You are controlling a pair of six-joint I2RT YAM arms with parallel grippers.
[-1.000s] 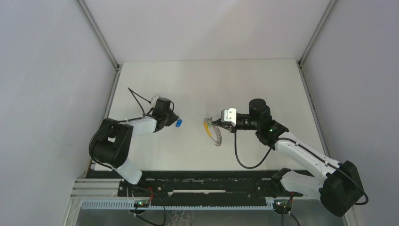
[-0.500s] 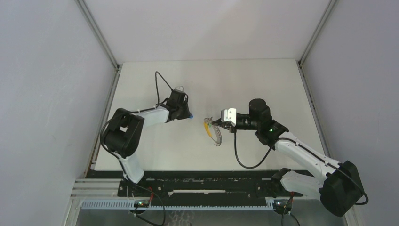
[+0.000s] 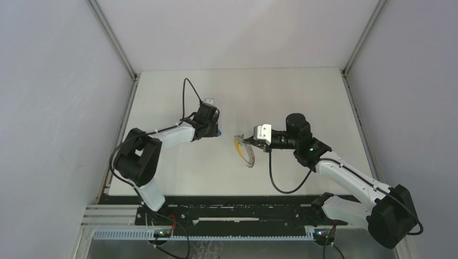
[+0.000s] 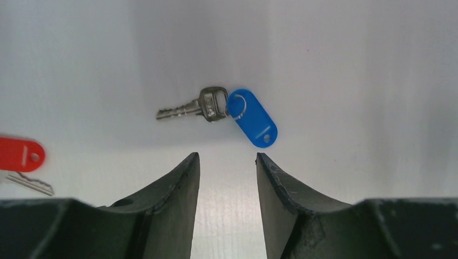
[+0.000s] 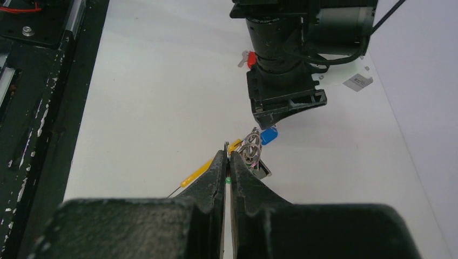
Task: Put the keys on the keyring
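The left gripper moves outward and down next, onto the thin ring joining the blue tag [image 4: 236,107] to the silver key, since that ring lies past my fingertips.
The blue-headed key [image 4: 251,117] lies flat on the white table, its silver blade [image 4: 183,110] pointing left. It rests just ahead of my open, empty left gripper [image 4: 227,157]. The red-headed key [image 4: 19,154] lies at the left edge of that view. In the top view the left gripper [image 3: 213,129] sits by the blue key [image 3: 218,132]. My right gripper [image 5: 227,154] is shut on the keyring [image 5: 249,148], whose yellow tab [image 5: 202,168] hangs to the left. The bead chain [image 3: 248,157] trails toward the near edge. The blue key [image 5: 268,135] lies just beyond the ring.
Grey enclosure walls stand on the left, right and far sides. A black rail [image 3: 243,208] runs along the near edge. The left arm's wrist [image 5: 286,65] stands close behind the keyring in the right wrist view, with the red key [image 5: 250,58] beside it.
The left arm swung right and farther away, and the blue key moved with it toward the keyring. The right arm and the keyring have not moved.
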